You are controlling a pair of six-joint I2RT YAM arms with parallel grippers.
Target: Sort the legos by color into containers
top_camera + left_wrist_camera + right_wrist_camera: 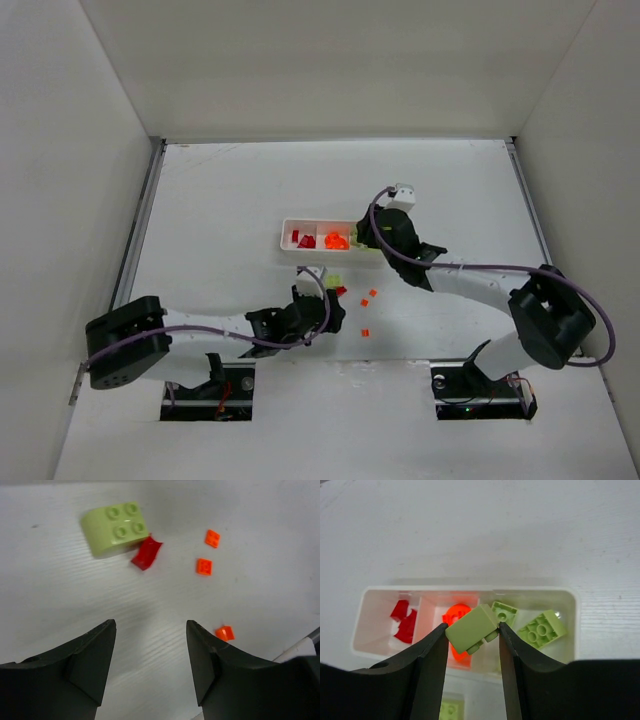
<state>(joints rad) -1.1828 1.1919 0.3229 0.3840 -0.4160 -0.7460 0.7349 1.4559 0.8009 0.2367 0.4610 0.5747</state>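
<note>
I will lower my right gripper to the yellow-green legos' compartment [357,242] [524,626], and let go of the matching brick there.
The white tray [288,232] holds red legos [403,620] in its left compartment, orange ones in the middle and yellow-green ones [542,628] on the right. My right gripper [472,626] is shut on a tilted yellow-green brick [469,631] above the divider between the middle and right compartments. On the table in front of the tray lie a yellow-green brick [116,527], a red piece [146,553] touching it, and three small orange pieces [204,566]. My left gripper [151,625] stands open and empty just short of them.
White walls close in the table on the left, back and right. The loose legos [365,300] lie between the two arms, near the tray's front wall. The right arm [470,275] reaches in from the right over the table.
</note>
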